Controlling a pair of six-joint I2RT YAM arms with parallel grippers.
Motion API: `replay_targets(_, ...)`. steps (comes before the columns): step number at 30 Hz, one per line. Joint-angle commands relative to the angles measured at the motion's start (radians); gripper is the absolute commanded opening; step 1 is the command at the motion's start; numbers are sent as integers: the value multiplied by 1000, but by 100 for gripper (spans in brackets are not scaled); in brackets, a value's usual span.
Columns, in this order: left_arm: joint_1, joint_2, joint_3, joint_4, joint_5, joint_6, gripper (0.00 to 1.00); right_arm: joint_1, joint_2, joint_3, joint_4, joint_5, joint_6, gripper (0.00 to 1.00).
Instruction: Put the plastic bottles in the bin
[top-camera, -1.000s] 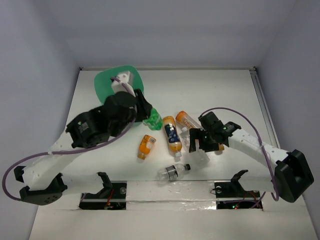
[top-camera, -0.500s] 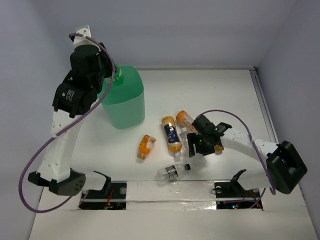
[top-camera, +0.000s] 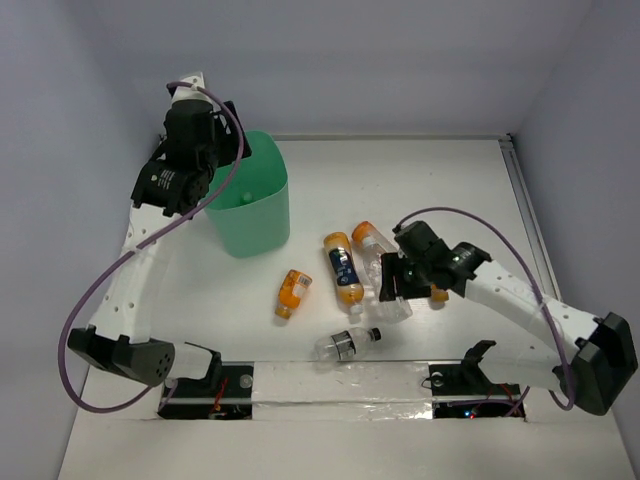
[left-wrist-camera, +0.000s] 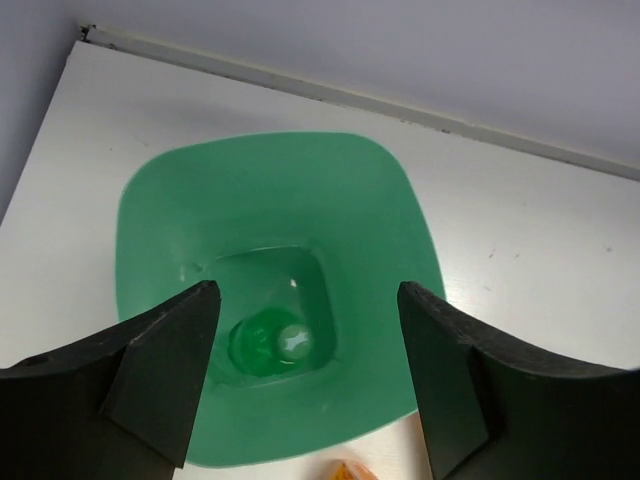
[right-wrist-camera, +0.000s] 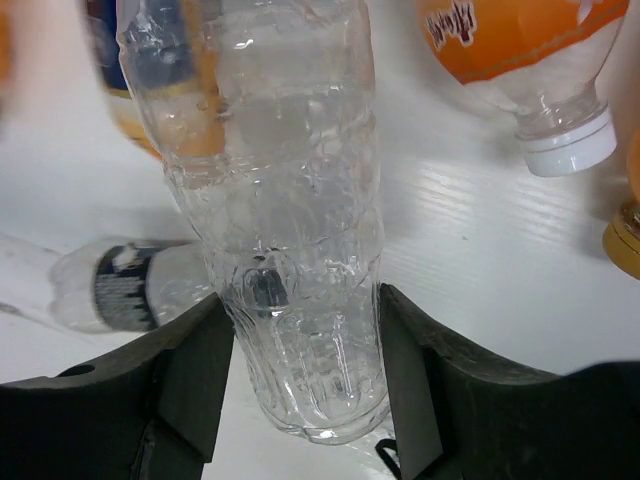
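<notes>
The clear bottle rises and swings outward in my right gripper next, to the left in the top view, over the bin's opening (top-camera: 261, 174) for release, since the bin's rim stands tall.
The mint-green bin (top-camera: 252, 215) stands at the back left. My left gripper (top-camera: 226, 160) hangs over its mouth, open and empty. In the left wrist view (left-wrist-camera: 310, 370) the green bottle (left-wrist-camera: 266, 345) lies on the floor of the bin (left-wrist-camera: 400, 215). My right gripper (top-camera: 396, 288) is shut on a clear bottle (right-wrist-camera: 290, 230) at the table's middle right. Orange bottles (top-camera: 344, 265) (top-camera: 293, 291) (top-camera: 370, 237) lie around it. A clear black-capped bottle (top-camera: 347, 342) lies near the front.
An orange white-capped bottle (right-wrist-camera: 520, 50) lies just right of the held bottle, and another orange bottle (top-camera: 438, 292) lies beside my right gripper. The clear bottle with a dark label (right-wrist-camera: 120, 290) lies left of it. The back wall stands close behind the bin.
My left arm rose from the table's middle with the green bottle and swung over the bin. The green bottle now lies in the bin. My right gripper shifted slightly at the clear bottle.
</notes>
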Motion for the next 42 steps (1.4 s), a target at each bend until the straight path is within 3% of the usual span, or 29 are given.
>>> replay_targets(1,8,-70,8,81,15,18,69,6,-66,124,-56,6,20,51)
replay_targets(7,8,-124,27,56,70,-3,70,15,-135,314,-105,-31,53,49)
replay_targets(12,8,-210,17,61,147,-52,65,37,-21,653,23,-112,99,50)
replay_targets(19,8,-222,204,-11,202,-90,60,60,283,1048,267,-86,177,53)
replay_targets(24,8,-303,78,49,363,-161,56,78,580,1333,361,-57,205,54)
replay_targets(30,-1,-355,31,10,400,-161,56,109,918,1733,334,-60,227,58)
replay_targets(34,-27,-366,30,-3,393,-155,56,131,954,1701,364,-51,222,67)
replay_targets(37,-49,-369,16,-4,391,-153,56,141,941,1625,384,-36,219,80)
replay_targets(42,-58,-386,-49,23,417,-158,56,141,925,1645,321,-1,176,95)
